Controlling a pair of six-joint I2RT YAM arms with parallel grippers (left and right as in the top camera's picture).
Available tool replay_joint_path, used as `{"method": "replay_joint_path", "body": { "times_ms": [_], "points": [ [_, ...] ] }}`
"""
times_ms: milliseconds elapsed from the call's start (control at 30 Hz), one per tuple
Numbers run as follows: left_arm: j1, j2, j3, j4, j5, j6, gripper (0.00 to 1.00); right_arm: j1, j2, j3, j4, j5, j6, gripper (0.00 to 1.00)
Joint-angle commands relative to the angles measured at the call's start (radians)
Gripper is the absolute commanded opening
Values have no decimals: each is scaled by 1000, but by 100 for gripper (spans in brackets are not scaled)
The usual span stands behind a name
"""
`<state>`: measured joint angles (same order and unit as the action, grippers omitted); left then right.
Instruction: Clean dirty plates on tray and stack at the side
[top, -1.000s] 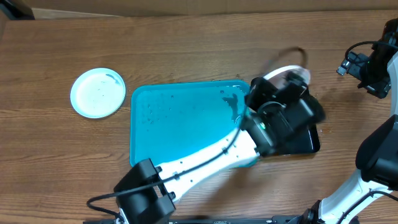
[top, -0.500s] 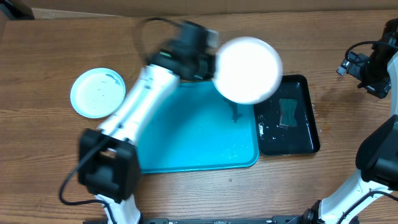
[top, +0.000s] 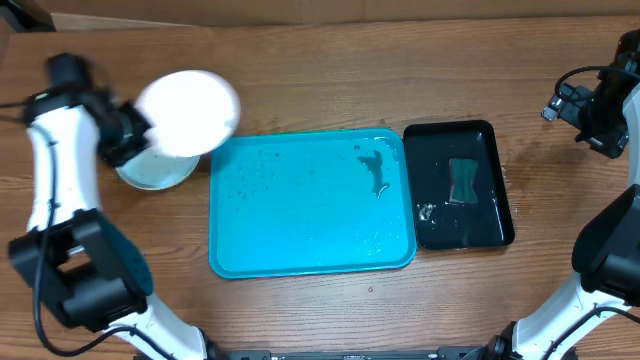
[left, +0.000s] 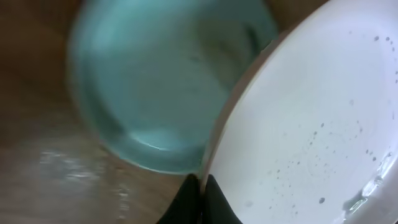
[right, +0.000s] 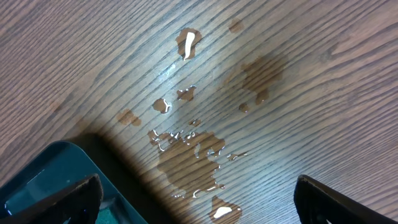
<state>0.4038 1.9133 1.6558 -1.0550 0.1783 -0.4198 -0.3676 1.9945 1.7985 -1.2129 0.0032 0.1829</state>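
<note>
My left gripper shifts away from the tray next, then down over the light blue plate (top: 150, 172) to release the white plate's rim, since the white plate (top: 188, 112) overhangs the tray's corner.
My left gripper (top: 138, 128) (left: 202, 185) is shut on the rim of a white plate (top: 188, 112) (left: 311, 118), wet with droplets. It holds the plate tilted above the light blue plate (top: 150, 172) (left: 168, 81), which lies on the wood left of the tray. The turquoise tray (top: 300, 215) sits mid-table with only water drops and a small dark puddle (top: 377, 172) on it. At the far right my right gripper (top: 590, 115) (right: 202, 199) hangs wide open over wet wood, nothing between its fingers.
A glossy black tray (top: 490, 225) (right: 37, 180) right of the turquoise tray holds water and a green sponge (top: 463, 180). Water puddles (right: 189, 152) lie on the wooden table beside it. A cardboard edge runs along the back.
My left arm has swung the white plate from over the black tray leftward across the turquoise tray to above the light blue plate. The right arm has not moved.
</note>
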Motion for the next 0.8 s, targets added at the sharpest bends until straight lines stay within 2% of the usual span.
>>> {"method": "replay_joint_path", "body": {
  "times_ms": [0, 267, 767],
  "points": [
    [91, -4, 0, 2, -145, -28, 4, -3, -20, 5, 5, -5, 3, 100],
    [171, -3, 0, 63, -145, -42, 4, -3, -19, 5, 5, -5, 3, 100],
    [86, 134, 0, 58, -144, -41, 4, -3, -20, 5, 5, -5, 3, 100]
  ]
}}
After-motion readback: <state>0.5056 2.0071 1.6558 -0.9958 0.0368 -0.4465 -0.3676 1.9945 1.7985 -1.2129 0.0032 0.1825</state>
